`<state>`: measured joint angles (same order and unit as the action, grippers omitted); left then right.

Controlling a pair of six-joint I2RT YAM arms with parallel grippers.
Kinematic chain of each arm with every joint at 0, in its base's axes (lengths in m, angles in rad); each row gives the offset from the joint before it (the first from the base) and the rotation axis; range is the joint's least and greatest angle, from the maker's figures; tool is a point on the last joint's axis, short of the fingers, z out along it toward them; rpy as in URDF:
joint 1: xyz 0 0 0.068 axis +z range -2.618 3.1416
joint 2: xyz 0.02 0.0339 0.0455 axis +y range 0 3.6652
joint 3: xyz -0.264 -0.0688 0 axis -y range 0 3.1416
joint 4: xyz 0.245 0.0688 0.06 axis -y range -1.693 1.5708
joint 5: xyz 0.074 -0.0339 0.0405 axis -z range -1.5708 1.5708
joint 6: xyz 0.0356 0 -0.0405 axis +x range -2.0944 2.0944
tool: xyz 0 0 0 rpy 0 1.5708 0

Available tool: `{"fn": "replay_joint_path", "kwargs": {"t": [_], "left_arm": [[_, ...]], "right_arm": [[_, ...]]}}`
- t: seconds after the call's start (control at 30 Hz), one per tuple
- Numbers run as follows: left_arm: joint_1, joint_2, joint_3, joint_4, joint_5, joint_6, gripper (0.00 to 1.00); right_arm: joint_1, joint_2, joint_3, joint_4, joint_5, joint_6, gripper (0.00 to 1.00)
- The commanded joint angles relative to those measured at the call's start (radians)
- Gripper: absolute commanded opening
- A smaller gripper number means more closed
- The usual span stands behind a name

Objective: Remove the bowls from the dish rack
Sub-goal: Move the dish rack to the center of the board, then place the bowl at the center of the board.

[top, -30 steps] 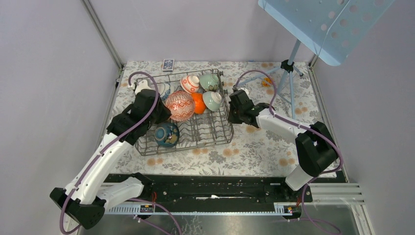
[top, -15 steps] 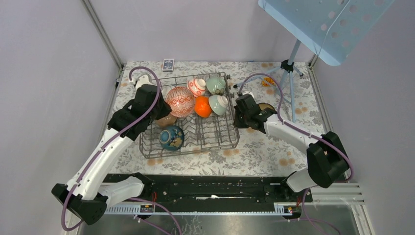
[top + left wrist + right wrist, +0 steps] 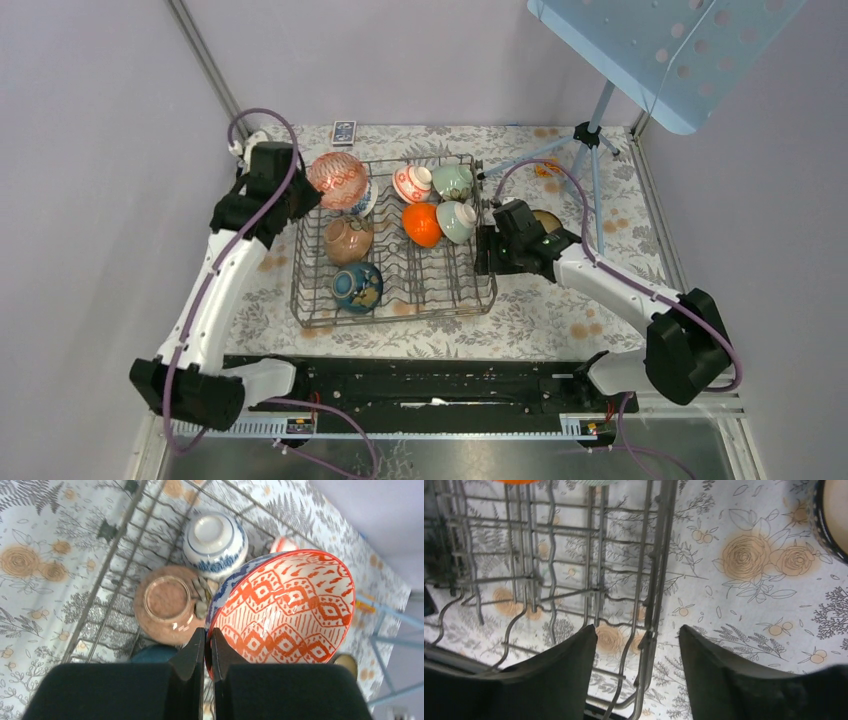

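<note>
My left gripper holds the orange-and-white bowl and needs to go left in the top view and down. It should release the bowl on the tabletop beside the rack, because that patch of the tabletop is empty.
The dish rack (image 3: 395, 312) is a grey wire basket in the middle of the floral table. My left gripper (image 3: 207, 635) is shut on the rim of a large orange-and-white patterned bowl (image 3: 337, 180), which it holds tilted over the rack's back left corner. Below it lie a brown bowl (image 3: 167, 602) and a white-and-blue bowl (image 3: 215, 542). Also in the rack are a dark blue bowl (image 3: 357, 285), an orange bowl (image 3: 422, 224) and three pale bowls (image 3: 452, 200). My right gripper (image 3: 636, 628) is open, its fingers astride the rack's right wall (image 3: 656, 555).
A dark-rimmed bowl (image 3: 545, 220) sits on the table just right of the rack, behind my right wrist. A tripod (image 3: 590, 140) carrying a blue perforated panel (image 3: 660, 50) stands at the back right. A small dark box (image 3: 343, 131) lies behind the rack. Walls close both sides.
My left gripper has carried the patterned bowl up and back to the left. The rack has slid to the right and squared up. My right gripper has opened off the rack's right wall.
</note>
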<state>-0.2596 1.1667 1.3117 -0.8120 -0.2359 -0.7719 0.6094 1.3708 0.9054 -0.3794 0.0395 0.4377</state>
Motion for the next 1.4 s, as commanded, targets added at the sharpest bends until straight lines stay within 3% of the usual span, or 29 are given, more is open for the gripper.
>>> {"fn": "replay_joint_path", "kwargs": {"t": [0.0, 0.13, 0.3, 0.47, 0.83, 1.37], "left_arm": [[0.141, 0.08, 0.124, 0.115, 0.119, -0.041, 0.0], [0.273, 0.182, 0.203, 0.136, 0.127, -0.059, 0.0], [0.48, 0.295, 0.222, 0.184, 0.181, -0.123, 0.0], [0.579, 0.338, 0.146, 0.301, 0.19, -0.215, 0.0], [0.662, 0.505, 0.097, 0.367, 0.178, -0.235, 0.0], [0.673, 0.639, 0.009, 0.44, 0.161, -0.208, 0.0]], "right_arm": [[-0.004, -0.064, 0.064, -0.055, -0.071, -0.003, 0.8], [-0.003, -0.113, 0.072, -0.059, -0.062, 0.009, 0.91], [-0.003, -0.212, 0.025, -0.04, -0.066, 0.025, 0.92], [-0.002, -0.328, -0.018, -0.006, -0.135, 0.034, 0.9], [-0.003, -0.456, -0.002, -0.051, -0.136, 0.03, 0.89], [-0.003, -0.41, -0.02, -0.025, -0.141, 0.027, 0.88]]}}
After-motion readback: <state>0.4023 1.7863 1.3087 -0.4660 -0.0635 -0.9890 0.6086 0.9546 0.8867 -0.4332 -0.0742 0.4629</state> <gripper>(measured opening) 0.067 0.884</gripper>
